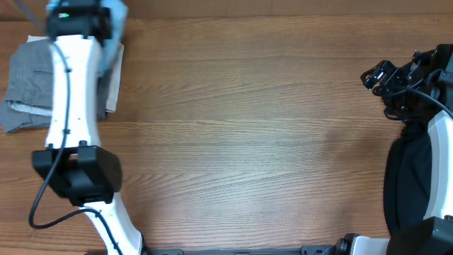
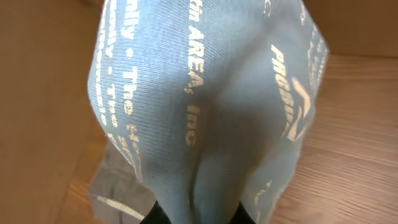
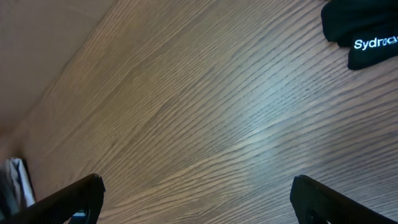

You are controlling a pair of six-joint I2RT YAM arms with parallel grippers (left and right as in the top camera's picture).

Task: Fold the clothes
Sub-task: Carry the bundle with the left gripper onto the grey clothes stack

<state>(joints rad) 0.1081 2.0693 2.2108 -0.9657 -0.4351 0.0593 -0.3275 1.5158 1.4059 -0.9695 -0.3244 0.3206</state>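
Observation:
Next, my left gripper goes down and to the left in the overhead view, over the folded grey trousers (image 1: 32, 79), because the blue shirt (image 1: 117, 21) hangs bunched above them.
The clothes, a light blue T-shirt (image 2: 205, 93) with white lettering, hang bunched from my left gripper (image 2: 199, 214), which is shut on the fabric. The shirt fills most of the left wrist view. From overhead only a strip of the blue shirt (image 1: 117, 21) shows beside the left gripper (image 1: 83, 20) at the far left corner of the table. My right gripper (image 1: 375, 76) hovers at the far right, fingers (image 3: 81, 196) spread wide over bare wood, nothing between them (image 3: 202, 199).
Folded grey trousers (image 1: 28, 78) lie at the far left under my left arm, also seen below the hanging shirt as grey trousers (image 2: 118, 186). A black fabric item with white lettering (image 3: 367, 31) lies near the right arm. Wooden table (image 1: 248, 127) spans the middle.

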